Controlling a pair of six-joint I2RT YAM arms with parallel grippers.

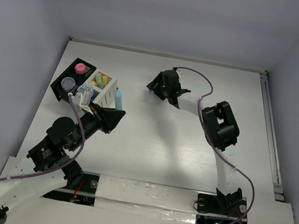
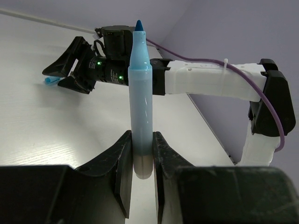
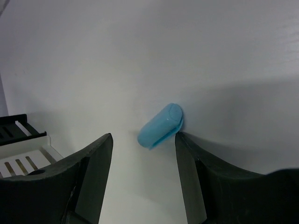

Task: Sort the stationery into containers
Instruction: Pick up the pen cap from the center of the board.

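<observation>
My right gripper eases farther toward the blue cap [image 1: 151,91] [image 3: 161,126] next and closes its fingers along the cap's sides, because the cap lies just ahead of the fingers.
A pale blue marker pen [image 2: 140,93], one piece of the stationery, stands upright and uncapped with my left gripper [image 2: 141,151] shut on its lower end. From above, that gripper [image 1: 116,109] sits just right of the white compartmented box [image 1: 103,97], and the pen [image 1: 118,97] is beside the box's edge. The black ribbed tray [image 1: 61,88] adjoins the box and holds a pink piece [image 1: 79,68] and a round tub [image 1: 69,83]. A blue cap [image 3: 161,126] lies on the table just ahead of my open right gripper [image 3: 144,136], touching its right fingertip [image 3: 180,137].
The white box holds several coloured sticks [image 1: 101,80]. The right arm [image 2: 205,81] stretches across the table's middle, with its gripper [image 1: 156,87] near the far centre. The box's corner [image 3: 23,156] and the tray [image 3: 11,123] show at the left of the right wrist view.
</observation>
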